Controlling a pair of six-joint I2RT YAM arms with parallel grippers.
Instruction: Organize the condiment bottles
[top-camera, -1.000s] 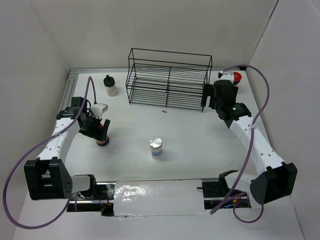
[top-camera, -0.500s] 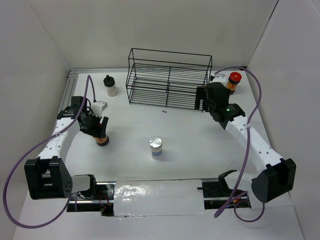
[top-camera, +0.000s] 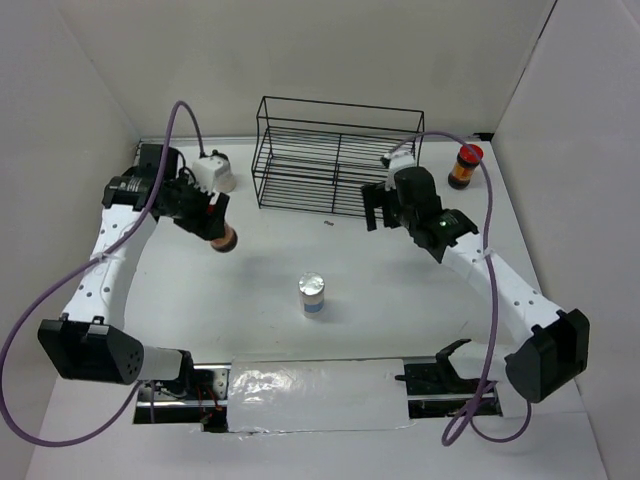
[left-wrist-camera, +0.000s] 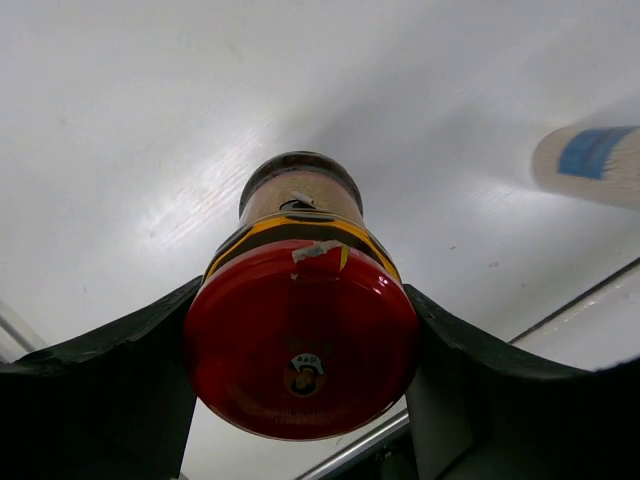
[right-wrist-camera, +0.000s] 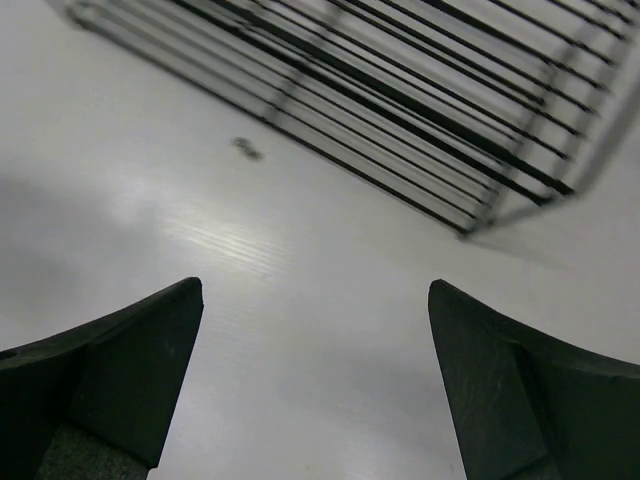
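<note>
Next, my right gripper swings across to the left in the top view, onto the jar's lower body (top-camera: 226, 241), which sticks out bare below my left gripper.
My left gripper (top-camera: 214, 222) is shut on a dark-brown jar (top-camera: 226, 239) with a red lid and yellow label. It holds the jar tilted above the table, left of the black wire rack (top-camera: 338, 156). In the left wrist view the jar's red lid (left-wrist-camera: 300, 345) fills the space between the fingers. The white blue-labelled bottle (top-camera: 312, 295) stands at the table's middle and also shows in the left wrist view (left-wrist-camera: 588, 164). The second red-lidded jar (top-camera: 465, 166) stands at the back right. My right gripper (top-camera: 379, 208) is open and empty in front of the rack's right half. The black-capped bottle is partly hidden behind my left wrist.
The rack stands empty at the back centre, and its front lower edge (right-wrist-camera: 420, 110) lies just beyond the right fingers (right-wrist-camera: 120, 360). A small dark speck (top-camera: 328, 224) lies in front of the rack. White walls close in the table on three sides.
My left gripper has lifted the jar off the table and carried it back and to the right. My right gripper has moved left, away from the back-right jar, along the rack's front.
</note>
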